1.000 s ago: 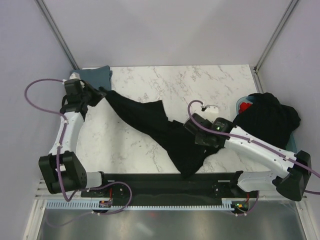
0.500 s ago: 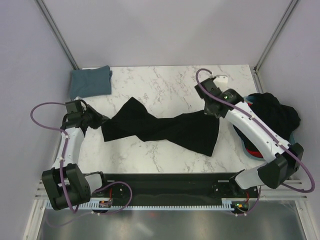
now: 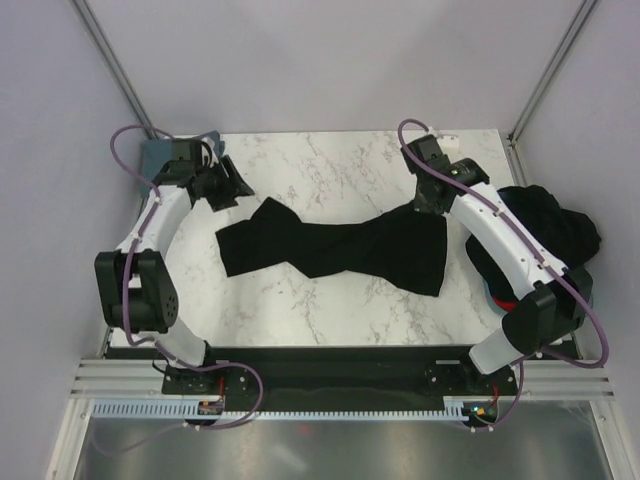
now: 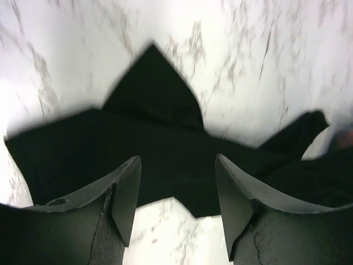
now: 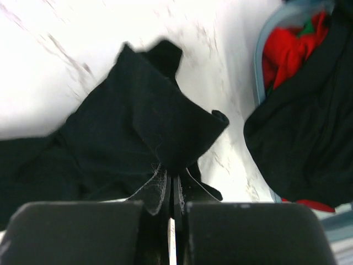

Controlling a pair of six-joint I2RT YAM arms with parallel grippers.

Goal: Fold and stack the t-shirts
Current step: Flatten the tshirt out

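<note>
My left gripper draws back and comes down next onto the near corner (image 3: 229, 272) (image 4: 35, 202) of the black t-shirt's loose end, since it lies below and back from the gripper.
A black t-shirt (image 3: 340, 248) lies stretched and twisted across the middle of the marble table (image 3: 330, 165). My left gripper (image 3: 232, 183) hovers open just beyond the shirt's far left corner, apart from it. In the left wrist view its fingers (image 4: 124, 193) stand wide with only the shirt (image 4: 154, 138) and bare marble beyond them. My right gripper (image 3: 432, 205) is shut on the shirt's far right edge; the right wrist view shows black cloth (image 5: 165, 127) pinched in the gripper (image 5: 172, 185). A folded blue-grey t-shirt (image 3: 150, 157) sits at the back left corner, mostly behind the left arm.
At the right edge stands a blue basket (image 3: 487, 283) heaped with a black garment (image 3: 545, 235) and red clothing (image 5: 287, 49). The basket's rim (image 5: 257, 61) lies close to the right of my right gripper. Walls enclose the table at the back and sides.
The left gripper opened, let go of the shirt's left corner and moved away to the back right. The right gripper carried its end well back; the shirt now lies flatter.
</note>
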